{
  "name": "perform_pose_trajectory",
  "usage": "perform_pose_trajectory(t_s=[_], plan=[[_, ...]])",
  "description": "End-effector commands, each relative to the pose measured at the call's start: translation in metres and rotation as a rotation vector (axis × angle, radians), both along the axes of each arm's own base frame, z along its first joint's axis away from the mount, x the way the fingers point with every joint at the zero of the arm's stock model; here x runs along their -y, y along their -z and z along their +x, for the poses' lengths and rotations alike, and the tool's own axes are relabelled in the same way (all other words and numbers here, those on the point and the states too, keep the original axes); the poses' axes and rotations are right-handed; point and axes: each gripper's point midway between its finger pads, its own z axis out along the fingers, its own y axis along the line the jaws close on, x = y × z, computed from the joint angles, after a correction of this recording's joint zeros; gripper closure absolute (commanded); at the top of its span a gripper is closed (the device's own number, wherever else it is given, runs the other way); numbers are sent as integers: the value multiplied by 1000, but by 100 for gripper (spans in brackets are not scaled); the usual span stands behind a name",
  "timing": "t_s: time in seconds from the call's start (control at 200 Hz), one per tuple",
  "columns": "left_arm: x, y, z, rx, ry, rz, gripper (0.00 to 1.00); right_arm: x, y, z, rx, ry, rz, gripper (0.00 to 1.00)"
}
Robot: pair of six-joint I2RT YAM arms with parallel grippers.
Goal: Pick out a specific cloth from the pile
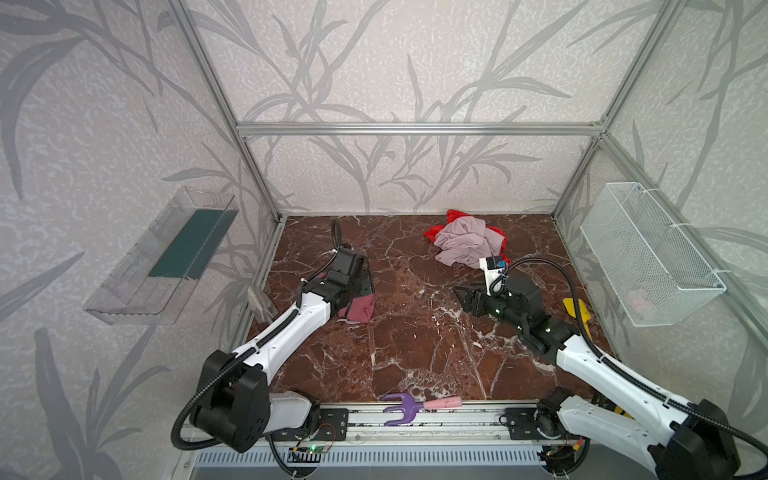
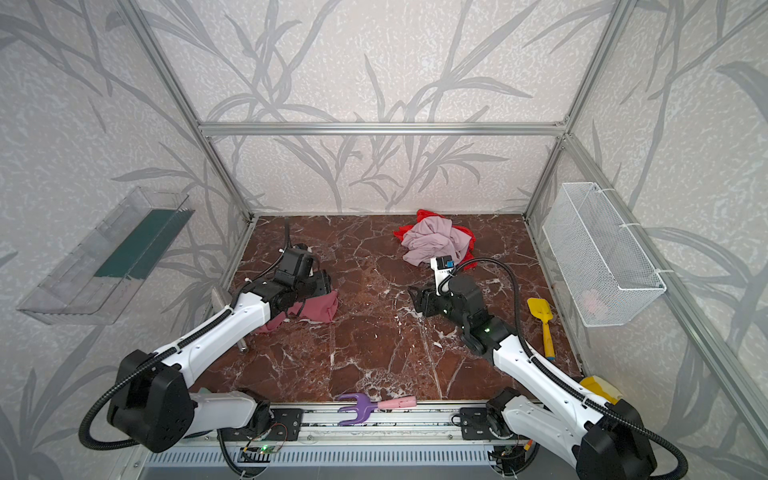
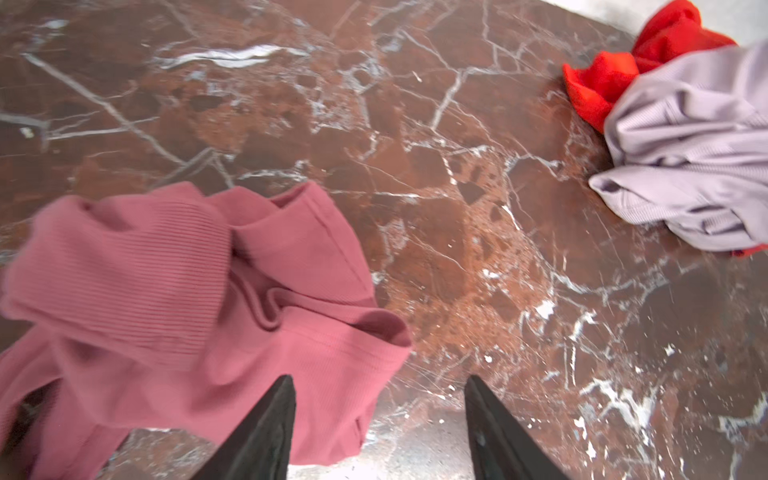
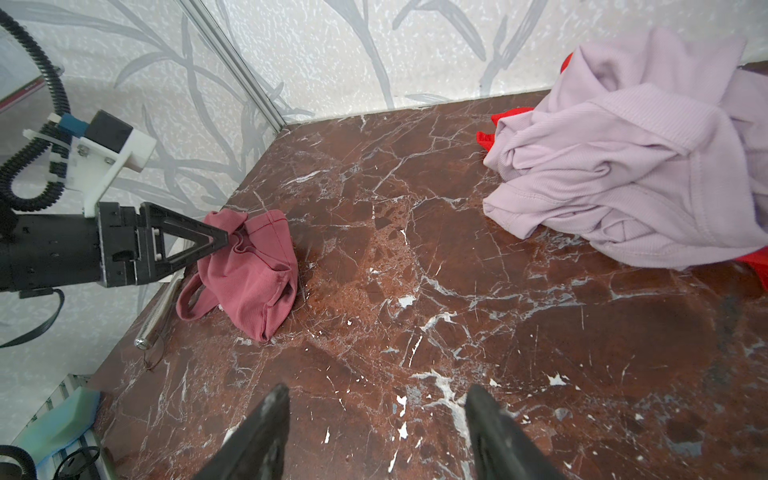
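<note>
My left gripper moves down, open, onto the raised fold at the dusty-rose cloth's edge (image 2: 333,296) (image 3: 385,326) facing the pile next, because the fold's edge stands up beside bare marble.
The pile (image 1: 467,245) (image 2: 434,241) lies at the back right of the marble table, pale lilac fabric over bright red. It also shows in the wrist views (image 3: 685,145) (image 4: 623,166). A dusty-rose ribbed cloth (image 1: 360,309) (image 2: 318,307) (image 3: 187,291) (image 4: 249,270) lies crumpled by itself at the left, away from the pile. My left gripper (image 3: 378,382) (image 4: 224,241) hovers right at this cloth with its jaws apart, gripping nothing. My right gripper (image 4: 376,392) (image 1: 457,289) stands open over bare marble in front of the pile.
A purple toy fork with a pink handle (image 1: 415,405) lies on the front rail. A yellow toy shovel (image 2: 542,324) lies near the right edge. A metal-handled tool (image 4: 160,307) rests by the left wall. A white wire basket (image 1: 648,253) and a clear shelf (image 1: 162,257) hang on the side walls.
</note>
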Motion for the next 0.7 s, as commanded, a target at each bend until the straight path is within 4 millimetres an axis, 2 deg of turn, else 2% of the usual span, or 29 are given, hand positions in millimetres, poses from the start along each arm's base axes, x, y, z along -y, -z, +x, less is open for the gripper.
perform_pose_trajectory(t_s=[0.0,0.28,0.405,0.445,0.55,0.695], plan=[[-1,19,1,-48,-6,64,37,3,-14,-1,42,3,23,33],[9,58,9,-138,29,143,39,10,-14,-4,41,17,20,33],[10,70,15,-153,32,171,47,11,-13,-6,36,20,21,33],[11,73,16,-156,34,176,52,11,-13,-6,36,20,21,33],[14,74,20,-151,45,170,74,13,-15,-7,39,25,18,33],[30,66,24,-135,89,153,99,17,-19,-7,51,37,9,33]])
